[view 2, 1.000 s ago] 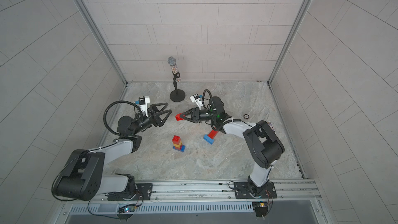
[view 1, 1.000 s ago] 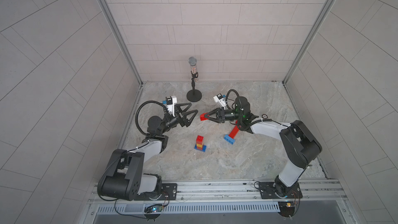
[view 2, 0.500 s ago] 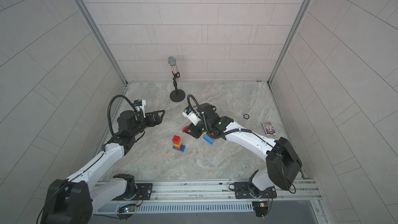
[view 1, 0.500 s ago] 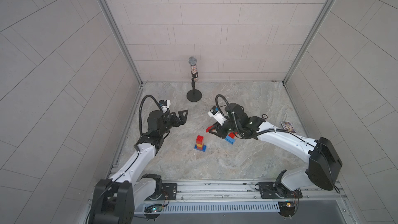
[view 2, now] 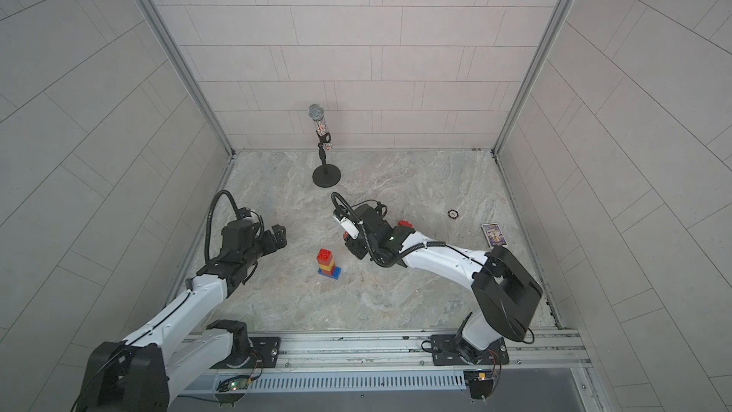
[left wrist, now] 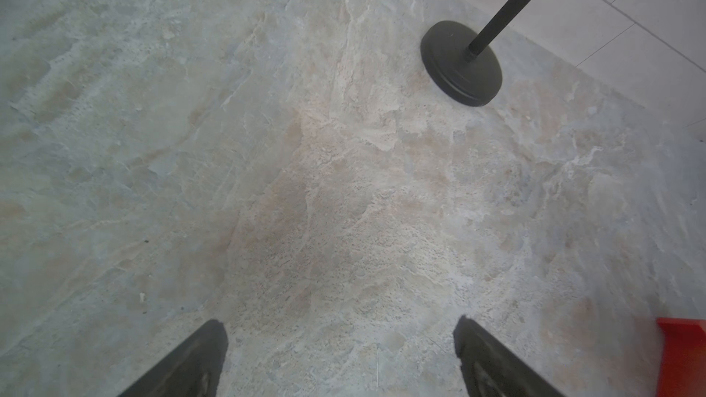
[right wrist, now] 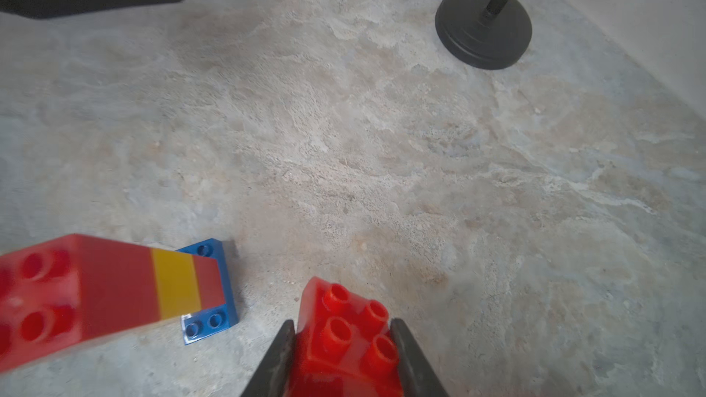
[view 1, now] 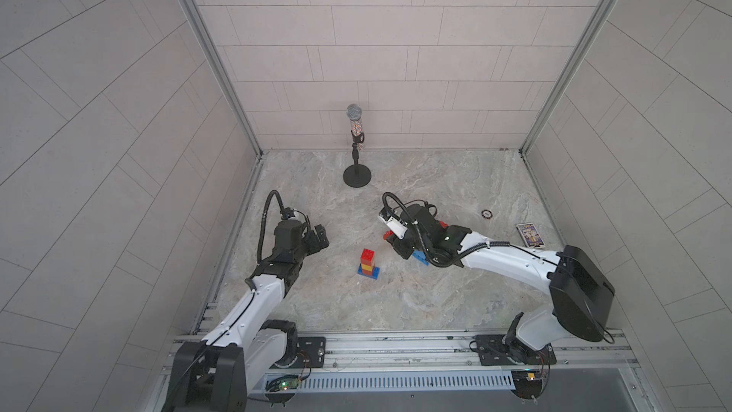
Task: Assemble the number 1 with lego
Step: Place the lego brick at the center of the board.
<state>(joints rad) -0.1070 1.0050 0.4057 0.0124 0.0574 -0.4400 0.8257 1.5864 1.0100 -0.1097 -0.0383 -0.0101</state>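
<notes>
My right gripper holds the small red brick and will next go down to release it on the bare floor [view 1: 385, 247] beside the tower's blue base, since that patch is clear.
A lego tower [view 1: 368, 261] stands mid-floor: a blue base, then red, yellow and red on top; it also shows in a top view [view 2: 325, 261] and the right wrist view [right wrist: 95, 292]. My right gripper [right wrist: 342, 322] is shut on a small red brick [right wrist: 344, 337], held just right of the tower in a top view [view 1: 386, 235]. A light blue brick [view 1: 420, 258] lies partly hidden under the right arm, and another red brick [view 2: 406, 225] lies behind it. My left gripper [view 1: 321, 237] hangs open and holds nothing, left of the tower; its fingertips [left wrist: 214, 337] frame bare floor.
A microphone on a round black stand [view 1: 356, 176] stands at the back middle. A small dark ring [view 1: 486, 214] and a printed card box [view 1: 530, 235] lie at the right. Tiled walls close in the left, right and far sides.
My right gripper has carried the red brick from the far middle down to just right of the tower. My left gripper has drawn back, away from the right one, still open.
</notes>
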